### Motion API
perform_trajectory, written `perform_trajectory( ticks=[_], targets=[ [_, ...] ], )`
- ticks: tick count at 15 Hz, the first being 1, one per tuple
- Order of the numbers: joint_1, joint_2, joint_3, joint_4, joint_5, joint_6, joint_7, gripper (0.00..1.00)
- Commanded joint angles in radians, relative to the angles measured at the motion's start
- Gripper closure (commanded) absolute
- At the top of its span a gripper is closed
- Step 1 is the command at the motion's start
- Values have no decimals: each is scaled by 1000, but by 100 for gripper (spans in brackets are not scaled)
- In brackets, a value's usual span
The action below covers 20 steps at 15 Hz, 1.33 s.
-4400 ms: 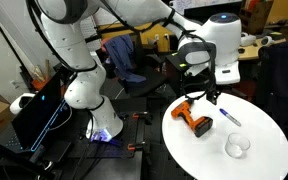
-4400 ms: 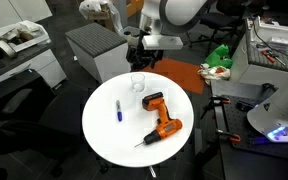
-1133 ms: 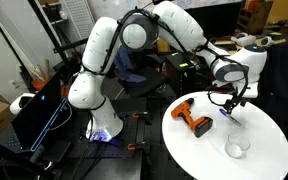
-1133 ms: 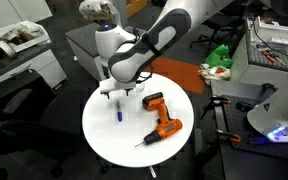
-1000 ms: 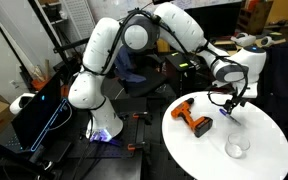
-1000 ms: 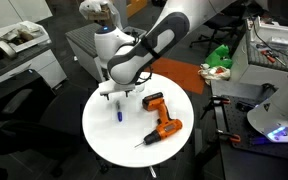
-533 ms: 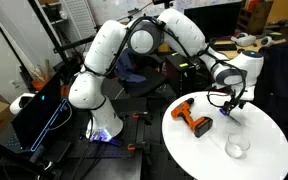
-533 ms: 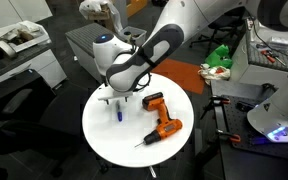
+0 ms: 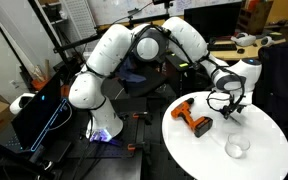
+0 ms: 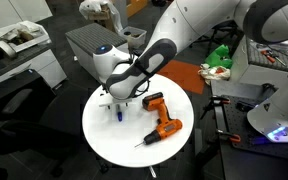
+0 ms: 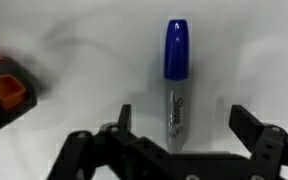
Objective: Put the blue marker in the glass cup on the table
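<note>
I should next move my gripper down onto the marker's body near the blue cap (image 10: 120,109) (image 11: 177,101), then close its fingers.
The blue marker (image 11: 174,85) lies flat on the white table (image 11: 74,40), with its blue cap at the far end and its grey barrel towards me. My gripper (image 11: 184,125) is open and hangs low over it, one finger on each side of the barrel, not touching it. In an exterior view the gripper (image 10: 117,102) stands right above the marker (image 10: 118,115). The glass cup (image 9: 237,148) stands empty near the table's edge, apart from the gripper (image 9: 227,110). The arm hides the cup in the exterior view that shows the marker.
An orange-and-black power drill (image 9: 194,121) lies on the table beside the gripper; it also shows in an exterior view (image 10: 160,116) and at the left edge of the wrist view (image 11: 4,92). Desks, chairs and cabinets stand around the round table (image 10: 104,135).
The arm has swung over the table and come down onto the marker; the gripper is lower and closer to it than a second ago. The marker, drill and cup have not moved.
</note>
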Motion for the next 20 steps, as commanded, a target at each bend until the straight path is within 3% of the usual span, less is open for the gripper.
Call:
perform_trajectory(
  ticks=[1,12,13,14,16,20],
  targets=[
    [20,39,-19,54,-8,-10,41,0],
    [37,105,-28,143,-13,-37,63,0],
    [40,109,-29,148,-14,-41,74,5],
    [40,112,-30,152,-14,-43,78,23],
    [43,116,-33,158,-15,-44,90,31],
    [41,113,-35,162,-15,-50,105,62]
  ],
)
